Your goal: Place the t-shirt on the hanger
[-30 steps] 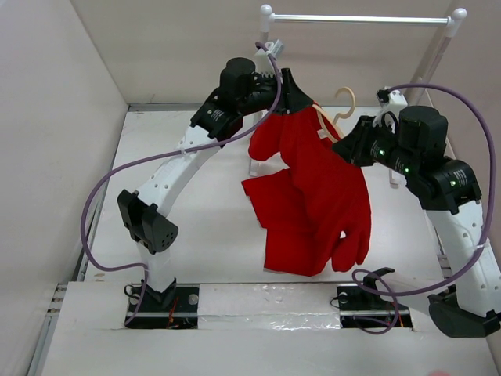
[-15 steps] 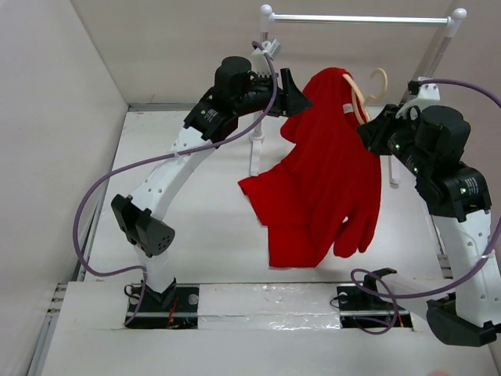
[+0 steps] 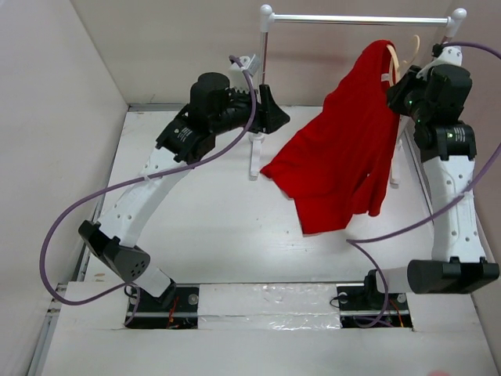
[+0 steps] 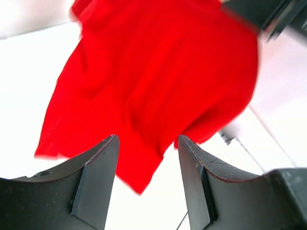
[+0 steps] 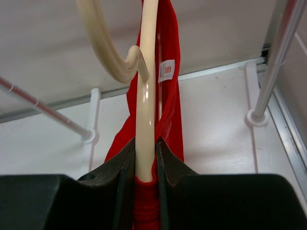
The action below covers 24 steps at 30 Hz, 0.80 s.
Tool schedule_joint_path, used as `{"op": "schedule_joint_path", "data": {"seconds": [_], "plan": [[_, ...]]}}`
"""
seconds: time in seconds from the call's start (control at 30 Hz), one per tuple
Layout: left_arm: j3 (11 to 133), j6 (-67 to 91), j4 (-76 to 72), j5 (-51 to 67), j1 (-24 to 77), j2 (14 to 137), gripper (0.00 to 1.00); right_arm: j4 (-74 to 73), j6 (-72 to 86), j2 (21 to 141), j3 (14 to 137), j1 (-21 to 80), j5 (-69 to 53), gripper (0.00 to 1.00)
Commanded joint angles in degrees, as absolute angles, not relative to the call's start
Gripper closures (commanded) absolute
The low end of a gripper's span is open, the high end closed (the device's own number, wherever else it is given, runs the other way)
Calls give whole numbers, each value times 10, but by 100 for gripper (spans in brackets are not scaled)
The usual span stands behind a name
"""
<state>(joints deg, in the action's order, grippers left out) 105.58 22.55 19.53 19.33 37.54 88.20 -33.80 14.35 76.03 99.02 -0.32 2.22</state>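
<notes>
The white bar's bare end point(image 3: 440, 21) is outward of my right gripper and to its right in the top view, so I need to carry the hanger's hook over it, lower it and let go.
The red t-shirt point(image 3: 344, 168) hangs in the air from the pale wooden hanger point(image 3: 394, 56), just below the right end of the white rail. My right gripper point(image 3: 401, 88) is shut on the hanger point(image 5: 146, 120) with the shirt's collar point(image 5: 168, 100) bunched round it; the hook point(image 5: 108, 48) points up right. My left gripper point(image 3: 275, 113) is open and empty, left of the shirt and apart from it. In the left wrist view the shirt point(image 4: 158, 76) fills the space beyond my open fingers point(image 4: 98, 182).
The white rail point(image 3: 356, 18) on two posts stands at the back; its left post point(image 3: 258, 94) is just behind my left gripper, its right post point(image 5: 276, 62) beside my right wrist. Beige walls close the left, back and right.
My right arm has lifted the hanger and shirt up and to the right, close under the rail. My left gripper has let go of the shirt and drawn back left.
</notes>
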Motion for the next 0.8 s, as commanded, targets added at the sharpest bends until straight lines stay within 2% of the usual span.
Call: {"op": "schedule_joint_path", "data": {"seconds": [0.0,0.4,0.77], "plan": [[1023,201,203,162,379,844,52,-239,150,783,1062,-46,5,100],[931,194,185,180,379,796,52,-213,148,865,1149,-90,-4,100],[932,193,182,170,379,809,52,-242,144,965,1235,-127,-26,100]]}}
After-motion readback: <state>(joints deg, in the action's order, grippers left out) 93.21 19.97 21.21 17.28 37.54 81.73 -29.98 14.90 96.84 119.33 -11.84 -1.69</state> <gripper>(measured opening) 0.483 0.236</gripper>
